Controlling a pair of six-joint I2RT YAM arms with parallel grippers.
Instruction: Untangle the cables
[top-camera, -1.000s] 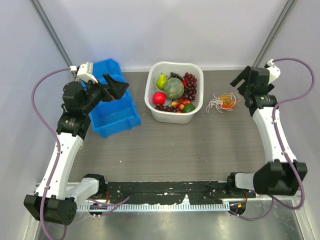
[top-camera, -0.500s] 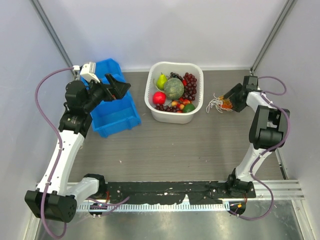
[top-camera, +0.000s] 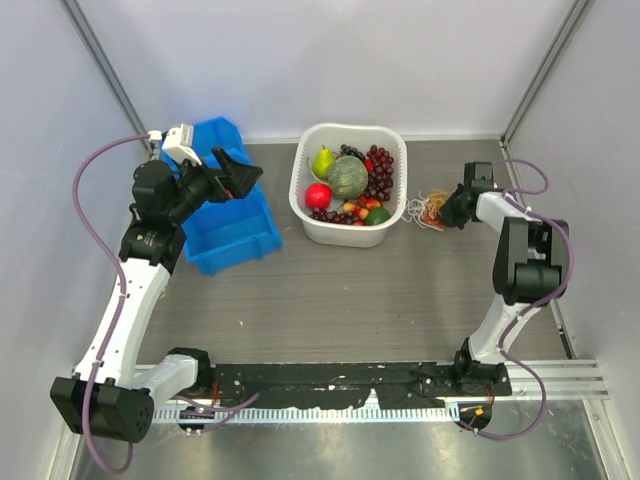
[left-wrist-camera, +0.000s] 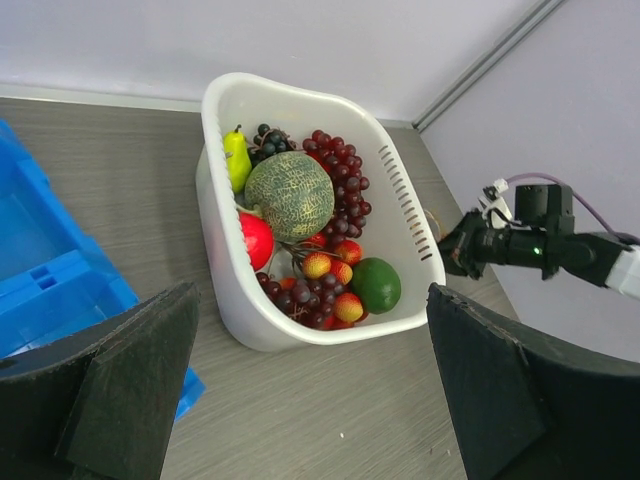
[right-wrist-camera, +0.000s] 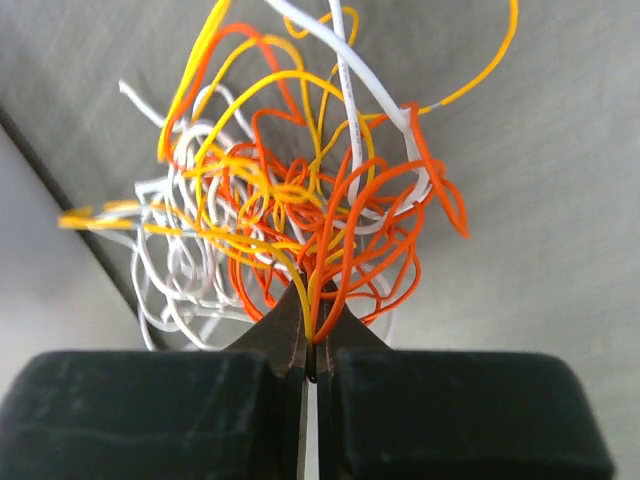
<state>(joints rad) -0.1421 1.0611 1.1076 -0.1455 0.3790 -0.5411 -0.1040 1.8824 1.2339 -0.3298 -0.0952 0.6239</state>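
Note:
Next, the right gripper draws the cables back and toward the middle of the table (top-camera: 374, 284), then opens.
The cables (right-wrist-camera: 300, 220) are a tangle of thin white, orange-red and yellow-orange cords lying on the grey table. In the top view the cables (top-camera: 428, 207) sit just right of the white basket. My right gripper (right-wrist-camera: 312, 320) is shut on the cables, with a yellow and an orange strand pinched between its tips. From above, the right gripper (top-camera: 447, 212) lies low at the tangle's right side. My left gripper (top-camera: 240, 175) hangs open above the blue bin, far from the cables, with nothing between its fingers (left-wrist-camera: 130, 380).
A white basket (top-camera: 300, 205) full of fruit stands at the back centre. A blue bin (top-camera: 235, 235) sits at the back left under the left arm. The rear wall and a corner post (top-camera: 545, 70) stand close behind the cables.
My right arm has dropped down and moved left onto the cables, and its gripper has gone from open to shut on them. The left arm has barely moved.

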